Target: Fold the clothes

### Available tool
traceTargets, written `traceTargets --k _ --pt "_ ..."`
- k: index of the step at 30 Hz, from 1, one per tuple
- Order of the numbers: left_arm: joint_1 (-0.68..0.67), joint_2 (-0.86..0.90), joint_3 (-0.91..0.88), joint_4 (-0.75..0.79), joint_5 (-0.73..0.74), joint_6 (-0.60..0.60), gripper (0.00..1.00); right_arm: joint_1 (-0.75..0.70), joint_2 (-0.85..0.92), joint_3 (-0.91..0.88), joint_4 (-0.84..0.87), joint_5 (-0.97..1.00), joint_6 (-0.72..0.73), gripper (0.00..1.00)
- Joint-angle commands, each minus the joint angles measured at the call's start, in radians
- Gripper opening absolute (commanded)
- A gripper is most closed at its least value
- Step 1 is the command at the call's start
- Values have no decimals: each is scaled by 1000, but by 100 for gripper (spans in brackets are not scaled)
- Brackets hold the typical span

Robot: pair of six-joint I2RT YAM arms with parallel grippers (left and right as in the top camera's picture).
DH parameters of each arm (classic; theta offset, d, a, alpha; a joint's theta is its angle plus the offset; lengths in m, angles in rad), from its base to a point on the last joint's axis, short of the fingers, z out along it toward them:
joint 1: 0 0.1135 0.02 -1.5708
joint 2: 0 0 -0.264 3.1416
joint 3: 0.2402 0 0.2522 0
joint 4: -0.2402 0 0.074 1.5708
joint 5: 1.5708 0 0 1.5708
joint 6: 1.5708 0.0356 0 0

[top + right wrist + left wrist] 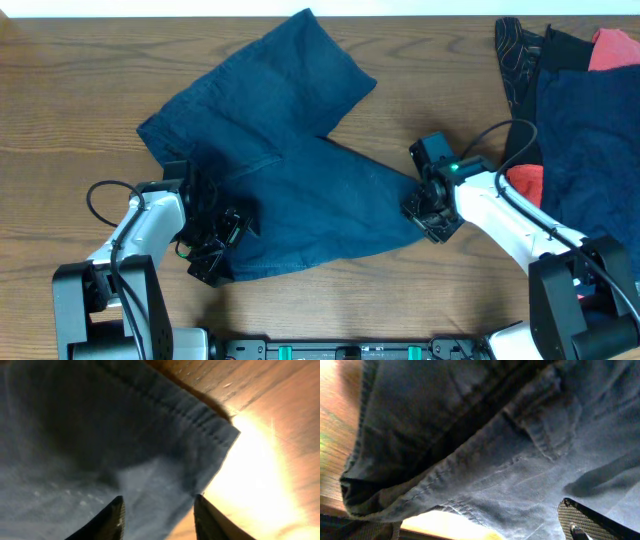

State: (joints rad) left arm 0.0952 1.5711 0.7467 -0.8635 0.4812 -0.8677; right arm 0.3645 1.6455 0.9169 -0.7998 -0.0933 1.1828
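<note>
The shorts' seamed edge (229, 258) (469, 505) is just below my left gripper, between its open fingers. My left gripper will go down a little next, then close on that cloth.
The dark navy shorts (290, 170) lie spread on the wood table, one leg toward the back, the other toward the right. My left gripper (215, 248) is at the shorts' front-left edge. In the left wrist view its jaws (470, 519) are wide open, and the seamed cloth (485, 435) hangs over and between them. My right gripper (428, 207) is at the right leg's hem. Its fingers (157, 504) are open and just short of the stitched hem corner (200, 425), which lies on the table.
A pile of other clothes sits at the back right: black cloth with thin pale lines (517, 50), coral-red cloth (612, 45) and navy cloth (590, 120). The right arm (510, 220) passes beside the pile. The table's front edge is near both arm bases.
</note>
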Motion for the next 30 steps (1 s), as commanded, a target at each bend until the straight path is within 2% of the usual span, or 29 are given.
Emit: traceTargets --k 1,8,13,15,16,17,18,19,20,22,25,30 --pt "-3 2 -7 -17 -40 -21 100 16 -2 -56 29 14 89 46" --pt "-3 2 -28 -94 -60 -21 100 16 -2 -152 97 8 103 50" --pt "-3 2 -79 47 -118 -29 100 15 -2 -206 248 17 102 53" --pt "-3 2 -96 106 -135 -29 98 15 -2 -208 278 31 102 47" --pt "-3 2 -101 124 -136 -29 91 15 -2 -208 290 35 95 41" --pt "-3 2 -104 137 -136 -29 78 15 -2 -208 303 38 83 29" --pt "-3 2 -104 143 -141 -28 52 14 -2 -208 314 37 66 15" --pt "-3 2 -104 145 -146 -28 33 14 -2 -208 322 37 50 5" --pt "-3 2 -103 144 -146 -28 6 14 -2 -207 330 37 30 1" --pt "-3 1 -103 140 -136 -10 6 11 -3 -206 355 38 -57 1" --pt "-3 -10 -100 140 -52 89 6 -27 -13 -186 356 41 -159 1" --pt "-46 -77 -83 140 54 188 6 -171 -109 -145 273 45 -240 1"
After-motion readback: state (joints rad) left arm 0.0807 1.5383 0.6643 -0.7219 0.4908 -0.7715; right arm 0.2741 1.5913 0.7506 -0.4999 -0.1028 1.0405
